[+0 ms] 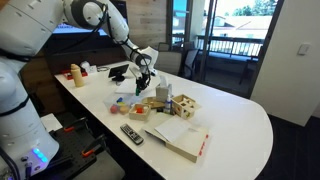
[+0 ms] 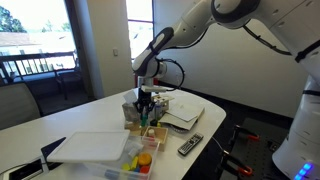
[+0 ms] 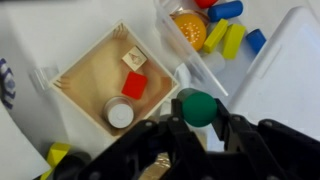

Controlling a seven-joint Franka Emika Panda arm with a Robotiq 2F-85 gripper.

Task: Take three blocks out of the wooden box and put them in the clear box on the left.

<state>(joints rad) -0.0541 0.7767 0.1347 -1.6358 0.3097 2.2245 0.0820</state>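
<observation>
Next, my gripper carries the green block (image 3: 197, 104) across the clear box's rim and brings the block down between the orange (image 3: 188, 28) and yellow blocks.
In the wrist view my gripper (image 3: 199, 112) is shut on a round green block (image 3: 197, 104), held just above the gap between the two boxes. The wooden box (image 3: 85, 75) lies to the left and holds a red block (image 3: 134, 85), a small natural wood block (image 3: 132, 60) and a pale round block (image 3: 120, 114). At the upper right, the clear box (image 3: 196, 70) contains orange (image 3: 188, 28), yellow (image 3: 232, 40) and blue (image 3: 225, 11) blocks. Both exterior views show the gripper (image 1: 145, 76) (image 2: 146, 100) hanging low over the table.
A remote control (image 1: 131, 134) (image 2: 190, 146) lies near the table edge. A wooden cube with holes (image 1: 185, 104) and white papers (image 1: 180, 135) sit beside the boxes. A white flat board (image 2: 90, 148) lies nearby. A yellow block (image 3: 55, 155) rests outside the wooden box.
</observation>
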